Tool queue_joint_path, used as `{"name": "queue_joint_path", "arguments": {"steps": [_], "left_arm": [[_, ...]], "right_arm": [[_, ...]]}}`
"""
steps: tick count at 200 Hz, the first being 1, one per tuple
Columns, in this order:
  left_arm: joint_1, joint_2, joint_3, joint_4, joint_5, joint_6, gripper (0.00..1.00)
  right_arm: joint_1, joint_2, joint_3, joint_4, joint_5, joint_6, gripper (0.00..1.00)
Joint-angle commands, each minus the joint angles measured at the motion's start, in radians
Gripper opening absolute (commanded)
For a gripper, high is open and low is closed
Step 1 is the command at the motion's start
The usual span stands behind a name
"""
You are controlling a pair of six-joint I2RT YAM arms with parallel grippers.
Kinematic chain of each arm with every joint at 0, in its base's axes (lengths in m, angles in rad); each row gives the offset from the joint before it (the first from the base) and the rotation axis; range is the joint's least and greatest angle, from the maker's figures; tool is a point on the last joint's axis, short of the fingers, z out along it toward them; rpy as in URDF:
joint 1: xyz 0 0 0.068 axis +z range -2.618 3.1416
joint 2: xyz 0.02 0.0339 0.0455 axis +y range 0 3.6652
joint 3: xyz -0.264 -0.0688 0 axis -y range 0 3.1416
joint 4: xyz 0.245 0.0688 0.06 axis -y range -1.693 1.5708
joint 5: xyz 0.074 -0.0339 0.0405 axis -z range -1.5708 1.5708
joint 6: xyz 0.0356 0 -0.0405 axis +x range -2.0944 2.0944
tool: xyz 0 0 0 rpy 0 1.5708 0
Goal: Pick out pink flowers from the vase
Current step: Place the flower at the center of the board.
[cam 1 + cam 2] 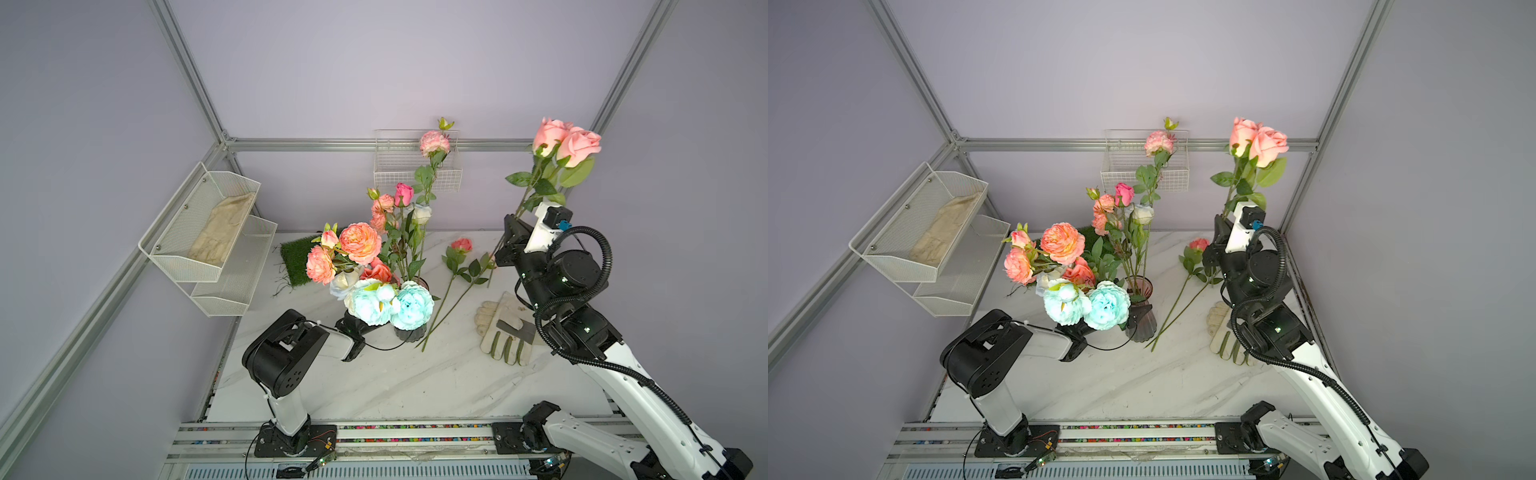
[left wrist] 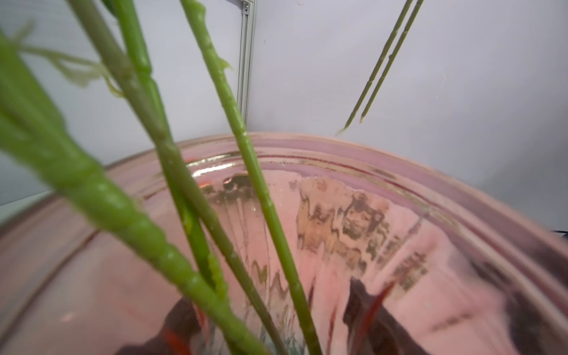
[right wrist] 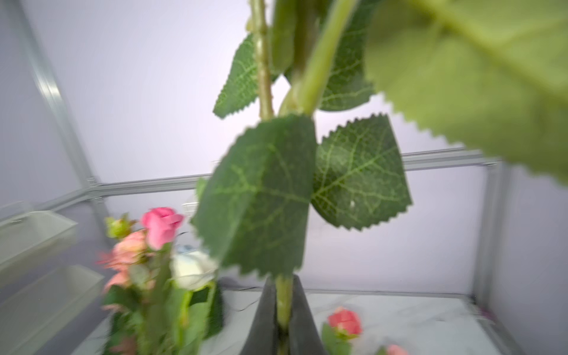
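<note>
The robot's right gripper will move down, tip the stem flat onto the tabletop [image 1: 473, 289] next to the lying pink flower, and then let go of it, as the stem's ends are clear of the vase's rim.
The vase [image 1: 1143, 318] is ribbed glass, pinkish at the top and smoky grey at the base. My left gripper [image 1: 1139, 312] is shut on its waist; its dark fingers [image 2: 365, 310] show through the glass. Coral peonies [image 1: 359, 243], a magenta rose [image 1: 403, 193] and a tall pink peony [image 1: 434, 143] stand in the vase among blue peonies [image 1: 390, 305] and white roses. My right gripper [image 1: 513, 227] is raised at the right, shut on the stem [image 3: 284, 302] of two pink roses [image 1: 567, 141]. Their stem ends [image 2: 378, 70] hang clear of the vase rim [image 2: 368, 147]. Another pink flower [image 1: 461, 245] lies on the table.
A work glove [image 1: 505, 328] lies on the marble table [image 1: 374, 382] under the right arm. A green grass mat [image 1: 293, 257] sits at the back left. A two-tier mesh rack [image 1: 208, 232] hangs on the left wall, a wire basket [image 1: 395, 174] on the back wall.
</note>
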Motion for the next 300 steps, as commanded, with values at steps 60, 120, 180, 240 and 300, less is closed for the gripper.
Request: {"name": "queue_joint_path", "arguments": {"steps": [60, 120, 180, 240, 300], "left_arm": [[-0.006, 0.037, -0.007, -0.224, 0.026, -0.039, 0.00], [-0.006, 0.034, 0.001, -0.248, 0.038, -0.030, 0.00], [-0.010, 0.025, 0.002, -0.250, 0.031, -0.030, 0.00], [-0.020, 0.023, 0.000, -0.253, 0.031, -0.027, 0.00], [-0.025, 0.026, -0.012, -0.242, 0.031, -0.020, 0.00]], "right_arm": [[-0.230, 0.237, -0.092, -0.162, -0.468, 0.392, 0.02], [-0.352, 0.521, -0.189, -0.019, -0.804, 0.637, 0.03], [-0.366, 0.882, -0.209, 0.323, -0.779, 0.711, 0.09], [-0.338, 0.761, -0.203, 0.221, -0.665, 0.603, 0.46], [-0.206, 0.458, -0.262, 0.282, -0.961, 0.374, 0.44]]}}
